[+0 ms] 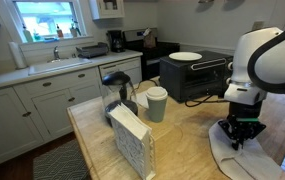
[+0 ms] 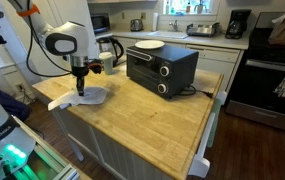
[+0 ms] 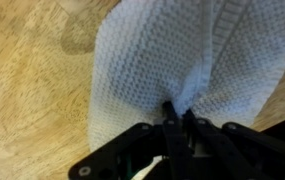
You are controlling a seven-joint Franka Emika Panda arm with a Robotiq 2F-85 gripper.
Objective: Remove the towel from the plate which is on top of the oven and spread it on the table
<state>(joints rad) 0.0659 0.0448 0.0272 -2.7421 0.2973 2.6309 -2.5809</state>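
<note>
My gripper needs to rise next, pull the bunched fold toward the white-lidded green cup and let it go, since bare tabletop is open between the towel [image 3: 172, 60] and the cup.
A white waffle-weave towel [image 3: 172, 60] lies on the wooden table, also seen in both exterior views [image 1: 244, 160] [image 2: 82, 97]. My gripper [image 3: 179, 112] is shut on a bunched fold of the towel, right above the tabletop [image 1: 241, 135] [image 2: 80, 87]. A white plate [image 1: 185, 57] [image 2: 148, 45] sits bare on top of the black toaster oven [image 1: 194, 78] [image 2: 160, 67], well away from the gripper.
A black kettle [image 1: 120, 88], a white-lidded green cup [image 1: 157, 103] and a patterned box [image 1: 132, 140] stand on the table [image 2: 152, 115]. Kitchen counters, sink and a stove line the background.
</note>
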